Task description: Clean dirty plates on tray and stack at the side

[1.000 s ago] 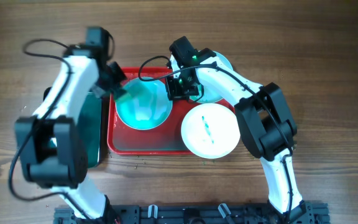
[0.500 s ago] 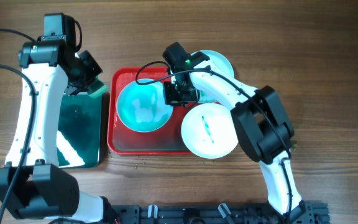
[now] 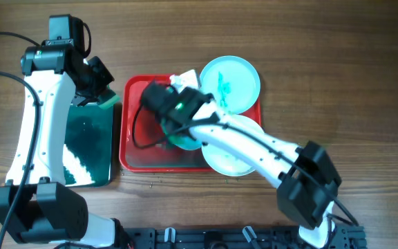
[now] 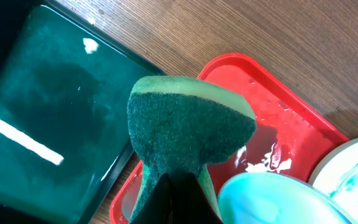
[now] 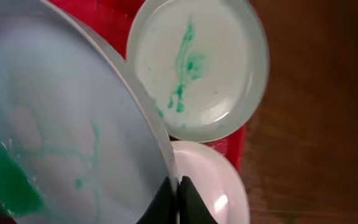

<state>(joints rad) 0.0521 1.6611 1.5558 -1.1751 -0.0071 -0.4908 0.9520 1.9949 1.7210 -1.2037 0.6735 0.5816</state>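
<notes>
Next, the right gripper swings across to the bare wooden table below it and to its right in the overhead view, lowers the plate and releases its rim.
My right gripper [image 3: 173,131] [image 5: 176,183] is shut on the rim of a plate [image 3: 184,143] [image 5: 61,124] smeared teal, holding it tilted over the red tray [image 3: 133,155]. A second plate [image 3: 230,81] [image 5: 194,68] with a teal smear lies at the tray's far right corner. A third, whiter plate [image 3: 240,155] [image 5: 210,186] lies at the near right, partly under my arm. My left gripper [image 3: 99,93] [image 4: 180,180] is shut on a green sponge [image 4: 188,124], held over the gap between the black tray and the red tray [image 4: 278,124].
The black tray with a wet green inside [image 3: 81,145] [image 4: 48,118] sits left of the red tray. Water pools on the red tray floor [image 4: 272,155]. Bare wooden table [image 3: 337,83] lies right of the plates.
My left gripper pulled the sponge off the plate to the left, then held still. My right arm swung left across the tray and lifted the teal plate from flat to tilted.
</notes>
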